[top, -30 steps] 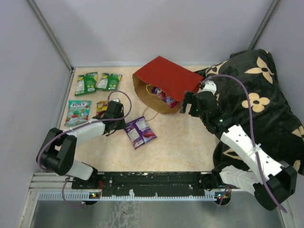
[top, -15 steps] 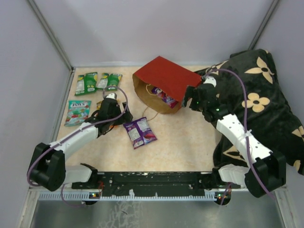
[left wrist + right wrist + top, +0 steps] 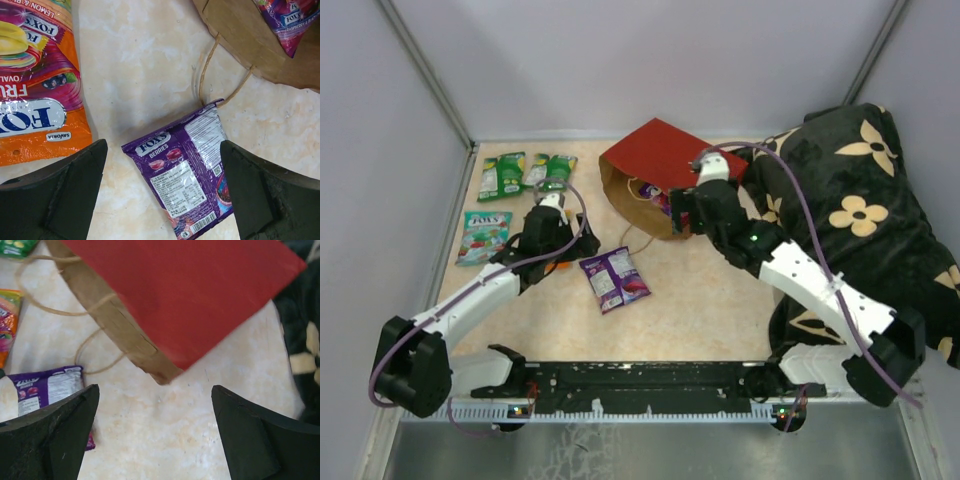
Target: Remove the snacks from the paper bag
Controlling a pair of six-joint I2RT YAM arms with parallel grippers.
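I will next move my right gripper to the left in the top view, onto the bag rim's string loop [image 3: 631, 188] [image 3: 23, 290]. The loop hangs free, and the bag's upper rim lies that way.
The paper bag [image 3: 665, 160] lies on its side, red face up, with its brown mouth [image 3: 250, 45] toward the left arm. A purple snack packet [image 3: 661, 201] shows inside the mouth [image 3: 289, 19]. Another purple packet [image 3: 613, 278] lies flat on the table [image 3: 185, 175], also at the left edge of the right wrist view [image 3: 45, 387]. My left gripper [image 3: 558, 240] hangs open above that packet's top corner [image 3: 162, 150], holding nothing. My right gripper [image 3: 685, 212] is open and empty, well above the table in front of the bag's near corner [image 3: 155, 390].
An orange packet [image 3: 35, 90] lies under the left gripper. Two green packets [image 3: 501, 175] [image 3: 550, 171] and a teal one [image 3: 484, 237] lie at the far left. One of the bag's string handles [image 3: 205, 75] lies on the table, the other sticks up at the bag's mouth. The black flowered pillow [image 3: 850, 200] fills the right side.
My right gripper has swung left from beside the pillow to the bag's near corner. My left arm has stretched out and its gripper shifted slightly farther away. The purple packet on the table has stayed put.
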